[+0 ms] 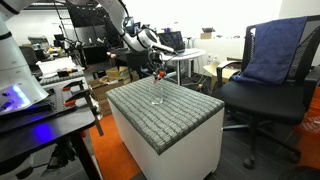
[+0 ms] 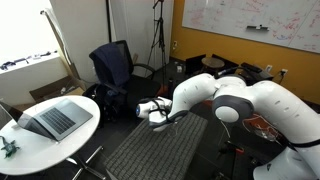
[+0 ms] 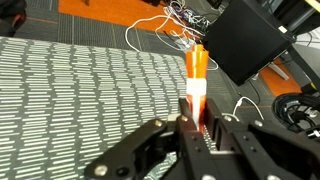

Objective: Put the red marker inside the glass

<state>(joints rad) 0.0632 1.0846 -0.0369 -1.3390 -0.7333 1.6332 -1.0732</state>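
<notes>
Next I need to line up my gripper with a small tilt over the open top of the glass (image 1: pixel 157 94) and release the red marker, as the glass stands upright below.
My gripper (image 3: pixel 197 118) is shut on the red marker (image 3: pixel 197 70), which has a whitish band near the jaws and sticks out past the fingertips. In an exterior view the gripper (image 1: pixel 155 66) holds the marker (image 1: pixel 158 73) above the far part of the grey ribbed table top (image 1: pixel 180 115). The clear glass (image 1: pixel 157 94) stands upright on that top, just below the marker and apart from it. In an exterior view the gripper (image 2: pixel 153 114) is above the glass, over the far part of the table top. The glass does not show in the wrist view.
A black office chair with a blue cloth (image 1: pixel 272 55) stands beside the table. A round white table with a laptop (image 2: pixel 55 118) is nearby. A black box (image 3: pixel 245 40) and white cables (image 3: pixel 160 20) lie on the orange floor beyond the table edge.
</notes>
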